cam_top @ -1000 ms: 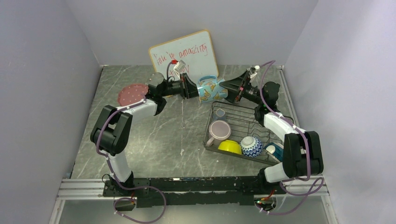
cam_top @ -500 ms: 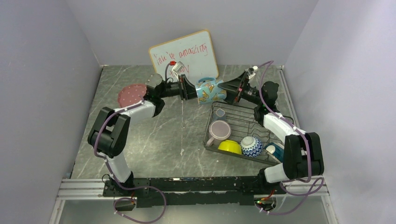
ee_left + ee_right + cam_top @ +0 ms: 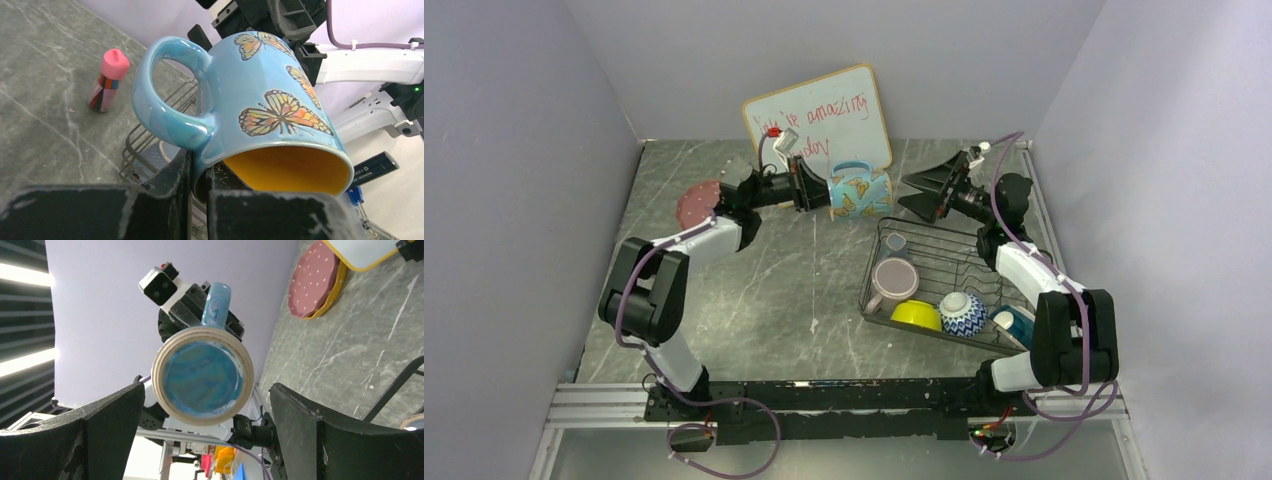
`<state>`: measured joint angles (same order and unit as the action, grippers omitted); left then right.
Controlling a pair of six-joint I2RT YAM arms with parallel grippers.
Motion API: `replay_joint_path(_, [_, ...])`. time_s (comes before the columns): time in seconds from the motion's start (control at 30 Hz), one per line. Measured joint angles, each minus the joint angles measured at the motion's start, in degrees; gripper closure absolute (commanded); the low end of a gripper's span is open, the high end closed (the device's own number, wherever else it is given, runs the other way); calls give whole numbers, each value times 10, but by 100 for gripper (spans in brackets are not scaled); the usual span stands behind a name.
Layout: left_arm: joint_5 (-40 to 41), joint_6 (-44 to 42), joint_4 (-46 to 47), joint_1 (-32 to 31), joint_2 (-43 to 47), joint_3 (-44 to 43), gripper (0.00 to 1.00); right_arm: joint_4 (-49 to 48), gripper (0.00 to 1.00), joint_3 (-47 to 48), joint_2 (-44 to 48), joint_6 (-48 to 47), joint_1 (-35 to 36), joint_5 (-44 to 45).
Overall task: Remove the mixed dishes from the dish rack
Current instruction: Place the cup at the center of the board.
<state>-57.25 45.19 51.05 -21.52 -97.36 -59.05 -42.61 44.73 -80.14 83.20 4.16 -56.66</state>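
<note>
The mug is hanging sideways, so my left gripper next needs to swing to the left in the top view, turn its fingers down, lower and let go of the mug on the tabletop point(image 3: 700, 273) beside the pink plate.
A blue butterfly mug point(image 3: 861, 192) with a yellow inside hangs on its side above the table's back. My left gripper point(image 3: 814, 190) is shut on its rim; in the left wrist view one finger sits inside and one outside the mug point(image 3: 260, 100), by the handle, at the gripper point(image 3: 200, 167). My right gripper point(image 3: 914, 190) stands open just right of the mug, apart from it, facing the mug's base point(image 3: 202, 375). The dish rack point(image 3: 929, 232) holds a lilac mug point(image 3: 893, 279), a yellow bowl point(image 3: 916, 315), a blue-white patterned bowl point(image 3: 963, 313), a teal-white bowl point(image 3: 1012, 322) and a small cup point(image 3: 896, 241).
A pink dotted plate point(image 3: 699, 200) lies on an orange plate point(image 3: 332, 295) at the back left, partly behind my left arm. A whiteboard point(image 3: 819, 115) with red writing leans on the back wall. A small pink-capped bottle point(image 3: 107, 80) stands near the rack's corner.
My right gripper has opened off the mug and drawn back to the right. My left gripper has carried the mug leftward, away from it.
</note>
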Motion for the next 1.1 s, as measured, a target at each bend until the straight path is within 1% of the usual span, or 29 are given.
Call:
replay_joint_path(0.2, [-2,-6,-6,16,12,2,97,17,1,2,1,-10,-11,6])
replay_joint_path(0.27, [-7,-16,-26,22,22,2,97,29,1,5,4,-21,-16,5])
replay_joint_path(0.33, [-13,-40,-72,31,39,1,98,63,1,23,6,-50,-27,3])
replay_joint_path(0.4, [-15,-82,-150,45,61,-5,98,113,1,51,8,-96,-37,2])
replay_joint_path(0.47, [-8,-157,-285,62,86,-35,97,182,1,87,14,-165,-51,0])
replay_joint_path(0.53, [12,-228,-399,78,105,-68,97,243,1,119,23,-232,-62,0])
replay_joint_path(0.57, [26,-271,-465,88,118,-87,97,283,1,140,26,-276,-68,0])
replay_joint_path(0.7, [59,-399,-669,130,154,-143,97,426,1,214,29,-435,-78,1])
replay_joint_path(0.8, [89,-489,-817,163,162,-188,97,534,1,255,26,-553,-78,3])
replay_joint_path(0.97, [171,-604,-1005,216,162,-221,97,677,1,275,20,-728,-78,20])
replay_joint_path(1.1, [245,-681,-1118,266,157,-222,98,732,1,259,29,-824,-78,40])
